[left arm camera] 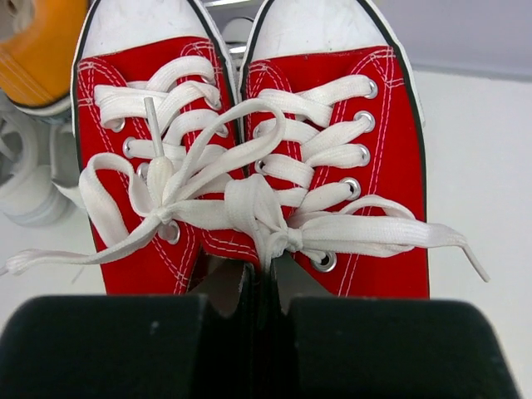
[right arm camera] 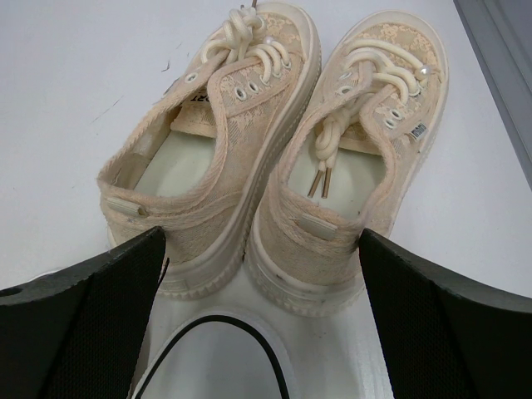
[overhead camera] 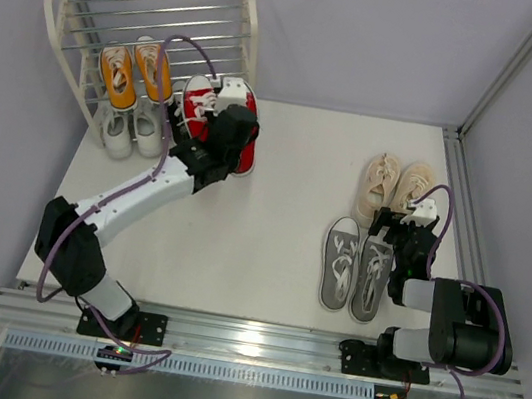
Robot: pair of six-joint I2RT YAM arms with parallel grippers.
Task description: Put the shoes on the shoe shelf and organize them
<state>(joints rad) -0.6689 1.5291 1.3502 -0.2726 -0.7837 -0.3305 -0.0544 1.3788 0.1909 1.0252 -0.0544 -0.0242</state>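
The red shoes in my left gripper should next move outward and toward the orange shoes, onto the low rods beside them, because that row still has room.
My left gripper (overhead camera: 223, 140) (left arm camera: 266, 278) is shut on the red shoes (overhead camera: 199, 100) (left arm camera: 332, 125), pinching the two inner sides together behind the laces, next to the right end of the shoe shelf (overhead camera: 153, 15). Orange shoes (overhead camera: 134, 72) sit on the shelf's low rods, with white shoes (overhead camera: 130, 132) below them. My right gripper (overhead camera: 405, 227) (right arm camera: 262, 249) is open and empty just behind the heels of the beige shoes (overhead camera: 395, 185) (right arm camera: 274, 125). Grey shoes (overhead camera: 357, 265) lie below it; one white toe cap (right arm camera: 216, 357) shows. Black shoes are out of view.
The white table (overhead camera: 277, 191) has grey walls on the left, back and right. A metal frame post (overhead camera: 482, 112) runs along the right edge. The shelf's upper rods (overhead camera: 176, 3) carry nothing.
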